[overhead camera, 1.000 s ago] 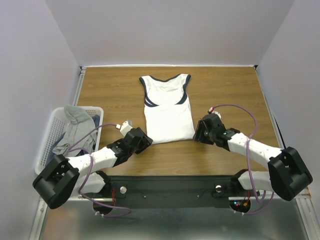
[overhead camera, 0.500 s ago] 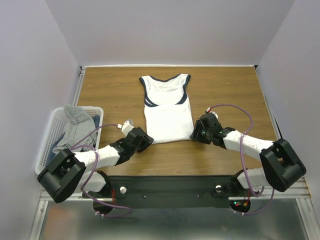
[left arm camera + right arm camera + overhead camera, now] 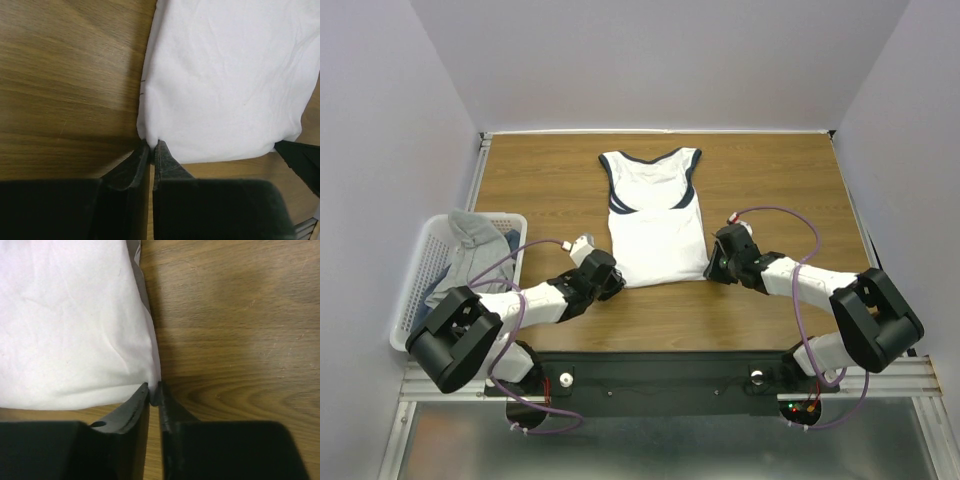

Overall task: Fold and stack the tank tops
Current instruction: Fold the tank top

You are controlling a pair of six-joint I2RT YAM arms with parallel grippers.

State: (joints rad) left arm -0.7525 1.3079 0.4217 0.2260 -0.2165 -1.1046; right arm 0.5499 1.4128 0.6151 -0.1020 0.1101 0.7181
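My left gripper should pull the tank top's pinched near corner back and release it by the near edge of the table, because that bare part of the table lies back from the gripper.
A white tank top (image 3: 655, 215) with navy-edged neck and armholes lies flat on the wooden table (image 3: 540, 180), neck toward the far wall. My left gripper (image 3: 611, 281) is shut on its near left hem corner; in the left wrist view the white cloth (image 3: 225, 85) is pinched between the black fingertips (image 3: 152, 146). At the near right hem corner my right gripper (image 3: 711, 270) is also shut, and the right wrist view shows the cloth (image 3: 70, 330) nipped between its tips (image 3: 154, 388). Grey and dark blue clothes (image 3: 470, 255) lie heaped in the basket at the left.
A white plastic lattice basket (image 3: 415, 285) sits at the table's left edge beside my left arm. Purple cables loop over both arms. Grey walls close in the table at the back and both sides.
Both grippers have slid inward to the hem corners of the white tank top and closed on the cloth. The top itself has not moved.
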